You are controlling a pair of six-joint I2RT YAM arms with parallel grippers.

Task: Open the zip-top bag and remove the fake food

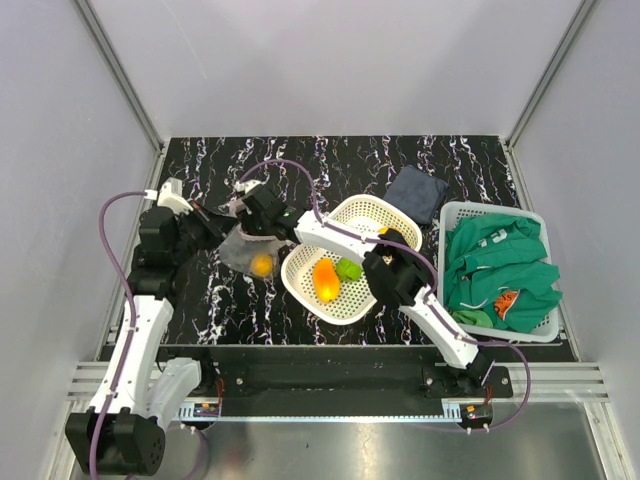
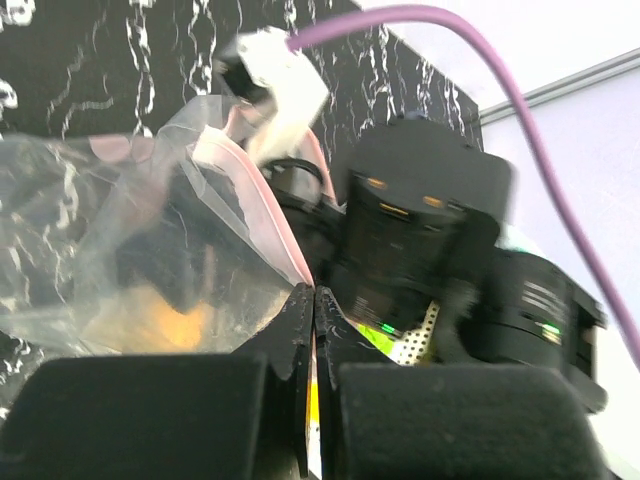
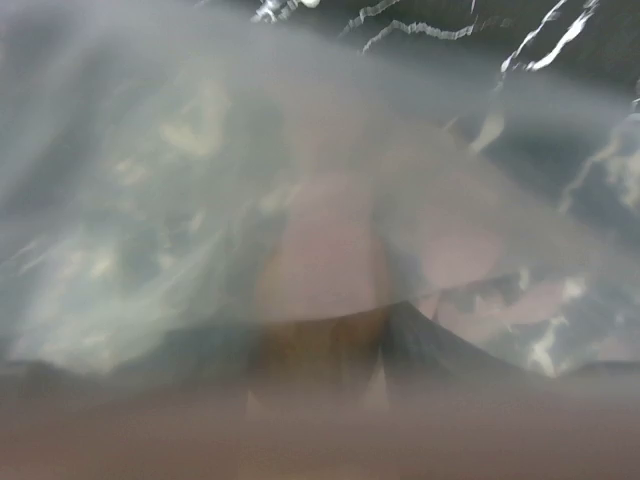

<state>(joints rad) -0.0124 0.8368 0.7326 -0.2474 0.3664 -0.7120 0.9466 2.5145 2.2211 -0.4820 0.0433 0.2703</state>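
The brown piece in my right gripper should rise from the bag (image 1: 243,252) over the oval basket, for release beside the green piece.
The clear zip-top bag (image 1: 243,252) lies left of the white oval basket (image 1: 345,316), with one orange fake fruit (image 1: 262,264) inside it. My left gripper (image 1: 228,222) is shut on the bag's pink zip strip (image 2: 250,185), its jaws pressed together (image 2: 314,292). The orange fruit shows through the plastic (image 2: 165,322). My right gripper (image 1: 256,212) is at the bag's far edge. In the right wrist view blurred plastic (image 3: 180,200) covers everything and the fingers look parted (image 3: 320,335). An orange-yellow piece (image 1: 325,280) and a green piece (image 1: 349,268) lie in the oval basket.
A dark blue folded cloth (image 1: 415,194) lies behind the oval basket. A white rectangular basket (image 1: 449,215) with green clothing stands at the right edge. My right forearm (image 1: 335,235) reaches across the oval basket. Grey walls enclose the table.
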